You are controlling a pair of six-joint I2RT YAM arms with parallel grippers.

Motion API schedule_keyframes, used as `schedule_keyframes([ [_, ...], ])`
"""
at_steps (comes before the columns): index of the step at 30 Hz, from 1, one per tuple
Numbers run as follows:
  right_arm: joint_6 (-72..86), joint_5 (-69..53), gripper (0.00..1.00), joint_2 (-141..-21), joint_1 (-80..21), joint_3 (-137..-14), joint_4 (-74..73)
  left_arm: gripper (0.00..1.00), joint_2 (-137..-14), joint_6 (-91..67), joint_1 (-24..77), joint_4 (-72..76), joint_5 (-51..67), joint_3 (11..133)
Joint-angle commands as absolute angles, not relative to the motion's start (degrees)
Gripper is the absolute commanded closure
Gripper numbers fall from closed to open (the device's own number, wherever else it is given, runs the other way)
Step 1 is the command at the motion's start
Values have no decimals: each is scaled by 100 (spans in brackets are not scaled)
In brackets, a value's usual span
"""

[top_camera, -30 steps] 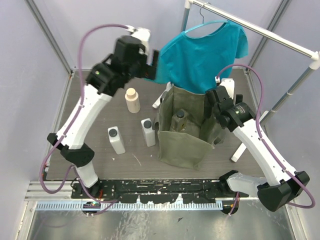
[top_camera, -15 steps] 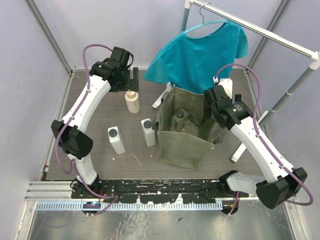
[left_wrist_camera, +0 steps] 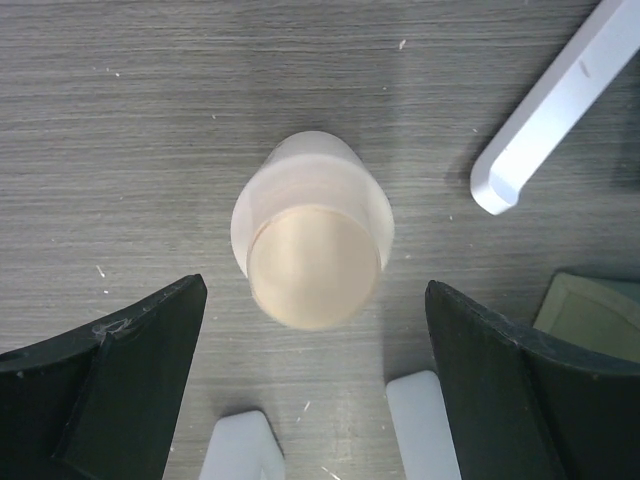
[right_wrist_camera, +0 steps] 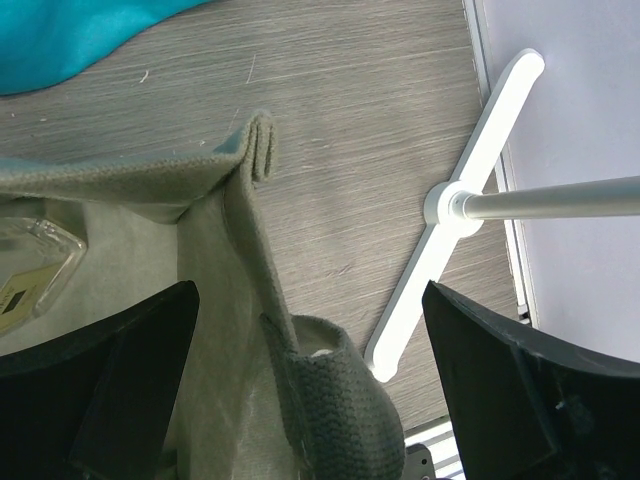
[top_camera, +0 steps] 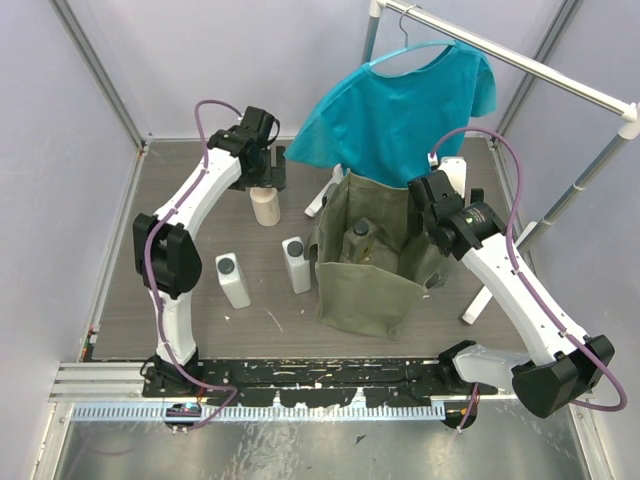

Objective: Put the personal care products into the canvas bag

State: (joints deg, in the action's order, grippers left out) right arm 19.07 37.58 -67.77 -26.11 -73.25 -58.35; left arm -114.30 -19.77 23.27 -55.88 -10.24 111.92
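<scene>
Next, my left gripper should move down over the top of the cream bottle (top_camera: 266, 206) and close on its sides, since the bottle already stands centred between the open fingers.
The cream bottle (top_camera: 266, 206) stands upright on the table; in the left wrist view it (left_wrist_camera: 313, 232) sits straight below the camera. My left gripper (top_camera: 266, 172) (left_wrist_camera: 315, 345) is open and hangs just above it, one finger on each side, not touching. Two white bottles (top_camera: 233, 280) (top_camera: 296, 264) with dark caps stand nearer me. The olive canvas bag (top_camera: 366, 285) stands open, with the clear yellowish bottle (top_camera: 358, 240) (right_wrist_camera: 28, 272) inside. My right gripper (top_camera: 423, 207) (right_wrist_camera: 312, 395) is open and straddles the bag's right wall and handle (right_wrist_camera: 335, 405).
A teal shirt (top_camera: 400, 100) hangs on a white rack (top_camera: 520, 65) behind the bag. The rack's white feet lie on the table by the bottle (left_wrist_camera: 560, 100) and right of the bag (right_wrist_camera: 455, 215). Purple walls enclose the table.
My left arm has swung down and back from a raised pose, and its open gripper now hangs over the cream bottle. The right arm has barely moved.
</scene>
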Motion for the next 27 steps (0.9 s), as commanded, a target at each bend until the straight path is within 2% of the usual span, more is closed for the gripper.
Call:
schedule_keyframes([
  [1, 2108, 3725, 0, -6657, -2584, -7252, -5740, 2, -11697, -1881, 2243, -5293, -1218, 11196],
  [16, 2121, 3788, 0, -6618, -2586, -7203, -5852, 0, -12385, -2020, 2121, -5262, -1117, 11236],
  [27, 2092, 3771, 0, -6649, -2591, -7168, -5827, 34, -12406, -2031, 2119, -5063, -852, 10910],
])
